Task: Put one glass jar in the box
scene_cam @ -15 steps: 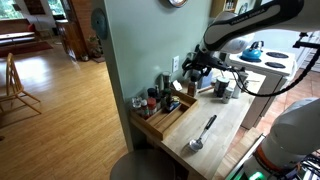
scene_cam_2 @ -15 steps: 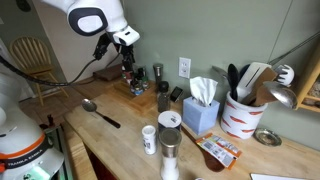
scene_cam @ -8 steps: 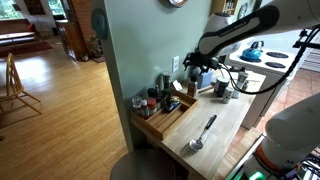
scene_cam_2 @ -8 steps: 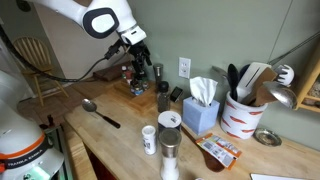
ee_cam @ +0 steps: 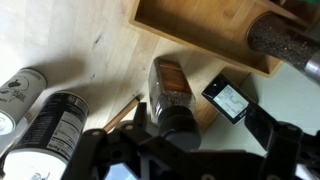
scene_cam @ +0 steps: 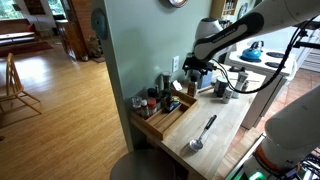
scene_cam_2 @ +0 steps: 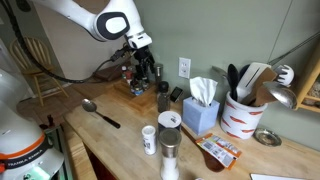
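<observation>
Next, my gripper lowers over the glass jar's dark lid [ee_cam: 179, 127] and closes on its sides, since the lid lies below my gripper, between its spread fingers.
A glass jar [ee_cam: 170, 92] with a dark lid and brown contents stands on the wooden counter just outside the end of the light wood box [ee_cam: 200, 30]. In the wrist view my gripper [ee_cam: 185, 150] is open, its two dark fingers spread wide on either side of the jar's lid, above it and not touching. In both exterior views the gripper [scene_cam: 196, 72] [scene_cam_2: 148, 72] hangs near the wall by the box [scene_cam: 165, 122] [scene_cam_2: 118, 88]. The jar [scene_cam_2: 163, 98] stands just beside it. Several jars [scene_cam: 150, 101] stand in the box.
A small black device with a white screen [ee_cam: 228, 100] lies beside the jar. Two tins [ee_cam: 52, 122] stand to its left. A metal spoon [scene_cam_2: 100, 112] lies on the counter. A tissue box [scene_cam_2: 201, 108], a utensil crock [scene_cam_2: 243, 115] and shakers [scene_cam_2: 169, 140] stand further along.
The arm has moved toward the jar beside the box's end. The gripper stays open.
</observation>
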`<state>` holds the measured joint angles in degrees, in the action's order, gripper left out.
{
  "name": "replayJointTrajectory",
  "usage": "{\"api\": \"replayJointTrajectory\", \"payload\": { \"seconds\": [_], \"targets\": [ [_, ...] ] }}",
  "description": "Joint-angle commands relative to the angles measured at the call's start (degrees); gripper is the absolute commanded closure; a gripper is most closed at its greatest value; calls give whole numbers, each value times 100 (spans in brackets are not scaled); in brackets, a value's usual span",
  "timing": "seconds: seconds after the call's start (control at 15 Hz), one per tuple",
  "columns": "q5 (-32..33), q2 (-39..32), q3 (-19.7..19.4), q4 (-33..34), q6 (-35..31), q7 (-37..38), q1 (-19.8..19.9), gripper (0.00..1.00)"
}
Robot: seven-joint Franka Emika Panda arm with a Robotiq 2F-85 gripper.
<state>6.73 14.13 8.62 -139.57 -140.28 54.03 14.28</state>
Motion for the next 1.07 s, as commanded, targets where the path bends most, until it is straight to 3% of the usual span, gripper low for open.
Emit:
{"api": "replayJointTrajectory", "payload": {
  "seconds": [0.0,1.0],
  "targets": [
    [237,-405,-214,408,334,204,-186,0],
    [226,-1405,-982,1159,423,92,-517,0]
  ]
}}
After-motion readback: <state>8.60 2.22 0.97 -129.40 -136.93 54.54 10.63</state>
